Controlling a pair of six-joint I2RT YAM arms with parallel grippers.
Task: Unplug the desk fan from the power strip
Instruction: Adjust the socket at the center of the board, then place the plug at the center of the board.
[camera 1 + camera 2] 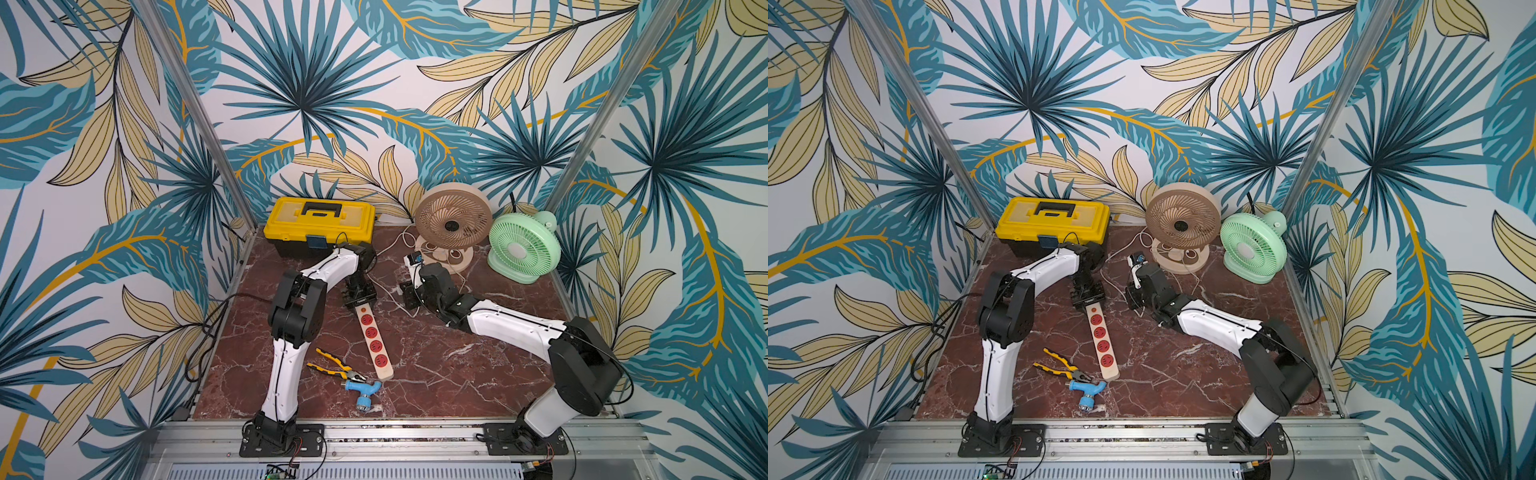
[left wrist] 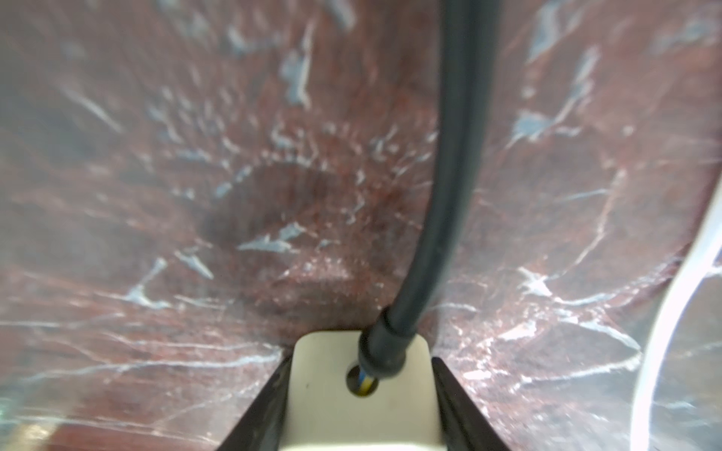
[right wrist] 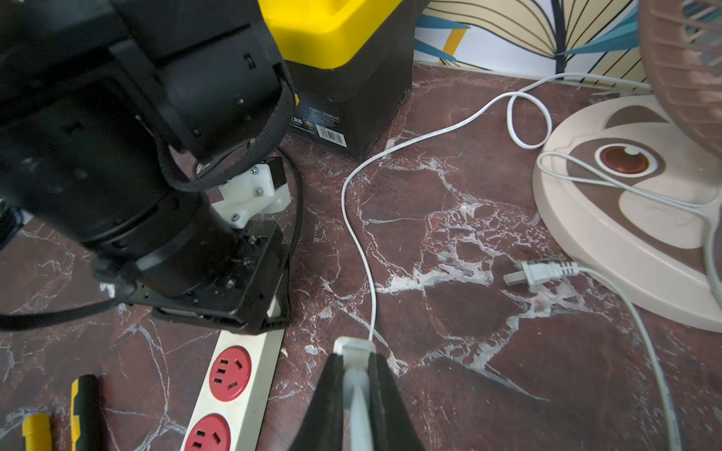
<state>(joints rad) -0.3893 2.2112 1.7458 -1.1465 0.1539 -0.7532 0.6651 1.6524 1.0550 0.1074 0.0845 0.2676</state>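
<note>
My right gripper moves outward next and releases the white plug [image 3: 354,345] on the tabletop between toolbox and beige fan, as that open gap lies outward of the gripper.
The cream power strip [image 1: 374,345] lies on the red marble table, and its four red sockets are all empty. My left gripper [image 1: 358,299] is shut across its far end, where the dark cord [image 2: 453,195] comes out of the strip [image 2: 359,406]. To the strip's right, my right gripper [image 3: 356,357] is shut on a white plug [image 3: 354,345] held well above the table. The plug's white cord [image 3: 351,234] runs back toward the beige fan [image 1: 454,226]. A green fan [image 1: 524,245] stands beside the beige one.
A second, loose plug [image 3: 539,272] with a pale cord lies by the beige fan's base [image 3: 625,234]. A yellow toolbox [image 1: 320,226] stands at the back left. Yellow-handled pliers [image 1: 336,365] and a blue tap [image 1: 363,390] lie near the strip's front end.
</note>
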